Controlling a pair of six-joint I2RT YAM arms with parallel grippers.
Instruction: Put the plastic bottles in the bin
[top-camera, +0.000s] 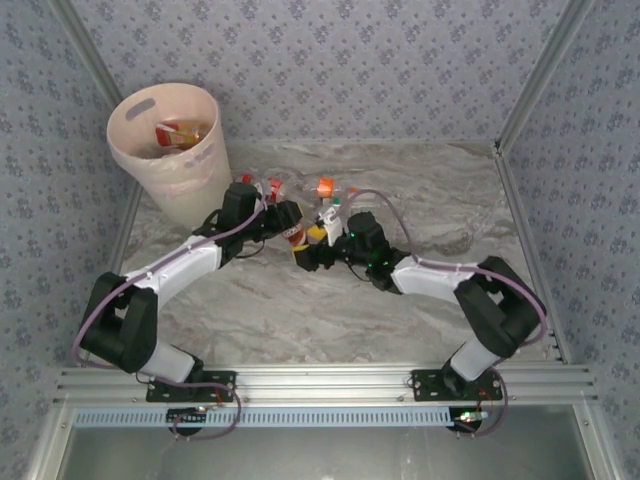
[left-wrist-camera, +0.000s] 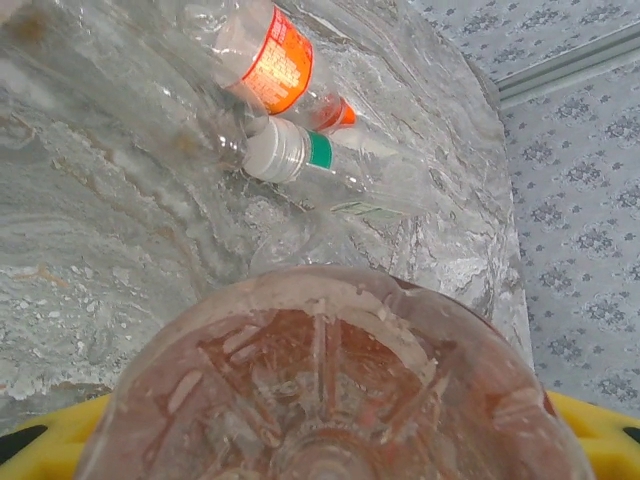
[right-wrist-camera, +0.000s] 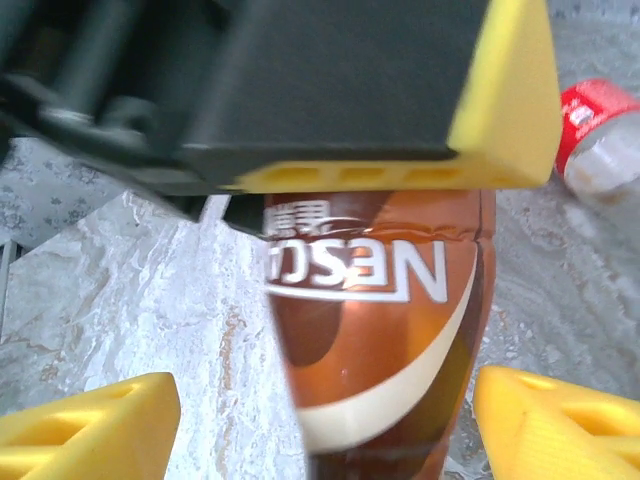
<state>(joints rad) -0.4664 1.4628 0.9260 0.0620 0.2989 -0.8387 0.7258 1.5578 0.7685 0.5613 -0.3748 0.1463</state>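
My left gripper rises outward over the bin's rim next and releases the bottle, since the bin's opening (top-camera: 166, 124) lies outward behind a tall bin side.
A plastic bottle with a brown and orange label (right-wrist-camera: 370, 330) is held between the two arms at mid-table. My left gripper (top-camera: 291, 226) is shut on it; its black body and yellow pad clamp the bottle's upper part in the right wrist view. The bottle's clear ribbed base (left-wrist-camera: 330, 380) looms close in the left wrist view. My right gripper (right-wrist-camera: 325, 420) is open, its yellow fingertips (right-wrist-camera: 90, 425) standing apart on either side of the bottle. The pale pink bin (top-camera: 190, 175) stands at the far left with bottles inside.
Loose bottles lie on the marble table (top-camera: 300, 320) just beyond the grippers: one with an orange label (left-wrist-camera: 275, 60), one with a white cap (left-wrist-camera: 285, 150), a red-labelled one (right-wrist-camera: 595, 125). Patterned walls and metal rails enclose the table.
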